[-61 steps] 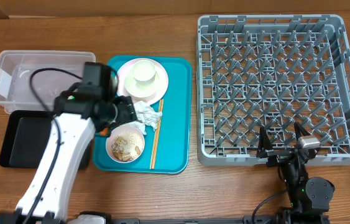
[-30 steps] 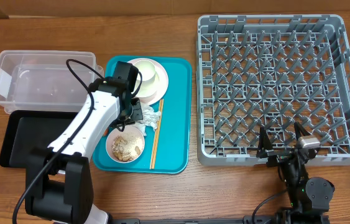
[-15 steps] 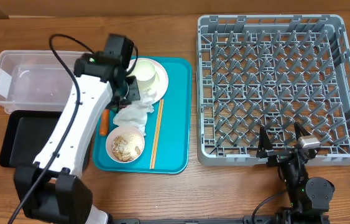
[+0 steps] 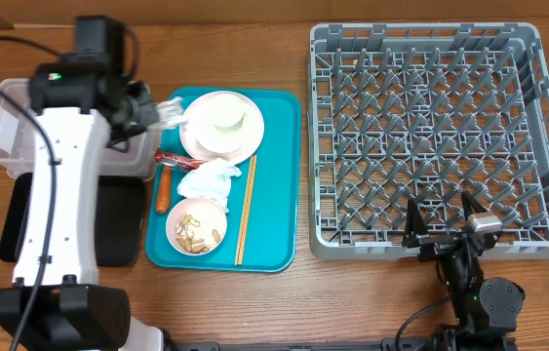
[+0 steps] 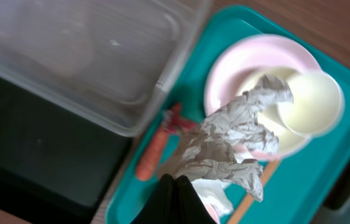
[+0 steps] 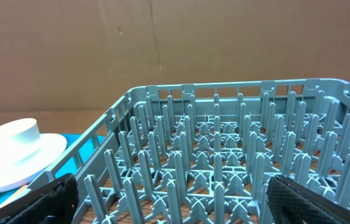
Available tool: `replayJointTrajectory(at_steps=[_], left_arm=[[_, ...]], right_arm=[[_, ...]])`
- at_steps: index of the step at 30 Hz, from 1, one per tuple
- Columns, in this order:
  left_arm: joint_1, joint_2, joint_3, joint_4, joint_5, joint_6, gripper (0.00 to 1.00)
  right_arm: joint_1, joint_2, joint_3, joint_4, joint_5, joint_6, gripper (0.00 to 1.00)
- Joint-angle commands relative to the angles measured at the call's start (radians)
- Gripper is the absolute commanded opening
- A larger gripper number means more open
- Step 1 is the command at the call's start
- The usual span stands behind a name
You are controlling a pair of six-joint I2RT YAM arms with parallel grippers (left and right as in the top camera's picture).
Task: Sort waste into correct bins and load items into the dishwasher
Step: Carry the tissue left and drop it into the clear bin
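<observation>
The left gripper sweeps away from the teal tray the napkin hangs over and down into the clear tub's opposite end (image 4: 20, 138) next, to release the napkin.
My left gripper (image 4: 155, 109) is shut on a crumpled grey-white paper napkin (image 4: 173, 113), held above the teal tray's left edge beside the clear tub (image 4: 30, 117). In the left wrist view the shut fingertips (image 5: 176, 186) pinch the napkin (image 5: 237, 134). A second white napkin (image 4: 208, 180), a red wrapper (image 4: 170, 158) and a carrot (image 4: 163, 192) lie on the tray. The black tray (image 4: 123, 229) lies below the tub. A plate (image 4: 245, 146) carries a cup (image 4: 223, 114); a bowl (image 4: 199, 226) holds peanuts beside the chopsticks (image 4: 246, 210). My right gripper (image 4: 442, 232) stands open at the dishwasher's (image 4: 430, 127) front wall.
The teal tray (image 4: 274, 195) lies between the bins and the rack. My left arm stretches over the tub and the black tray. In the right wrist view the rack's pegs (image 6: 224, 155) fill the space between the open fingers, and a cardboard wall stands behind.
My left gripper has risen off the tray with the napkin and swung left toward the clear tub. A second napkin stays on the tray. The right arm has not moved.
</observation>
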Motion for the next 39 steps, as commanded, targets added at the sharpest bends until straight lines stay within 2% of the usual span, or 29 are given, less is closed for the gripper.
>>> replayJointTrajectory(at_steps=[1,10,22,28,32,34,36,39], left_arm=[[0.112,-0.022,0.024,0.013,-0.017,0.003,0.04],[0.327,0.016,0.021,0.113,-0.016,-0.043,0.04],[0.441,0.24,0.021,0.33,-0.021,-0.097,0.04],[0.49,0.333,0.021,0.377,-0.021,-0.097,0.05],[0.515,0.341,0.023,0.409,-0.012,-0.096,0.24],[0.52,0.331,0.034,0.417,0.024,-0.078,0.42],[0.522,0.32,0.063,0.415,0.11,-0.045,0.69],[0.521,0.286,0.112,0.407,0.214,-0.021,0.76]], right_arm=[[-0.002,-0.011,-0.011,0.006,0.002,0.003,1.0],[-0.002,-0.012,-0.011,0.006,0.002,0.003,1.0],[-0.002,-0.012,-0.011,0.006,0.002,0.003,1.0],[-0.002,-0.012,-0.011,0.006,0.002,0.003,1.0],[-0.002,-0.012,-0.011,0.006,0.002,0.003,1.0],[-0.002,-0.012,-0.011,0.006,0.002,0.003,1.0],[-0.002,-0.011,-0.011,0.006,0.002,0.003,1.0],[-0.002,-0.012,-0.011,0.006,0.002,0.003,1.0]])
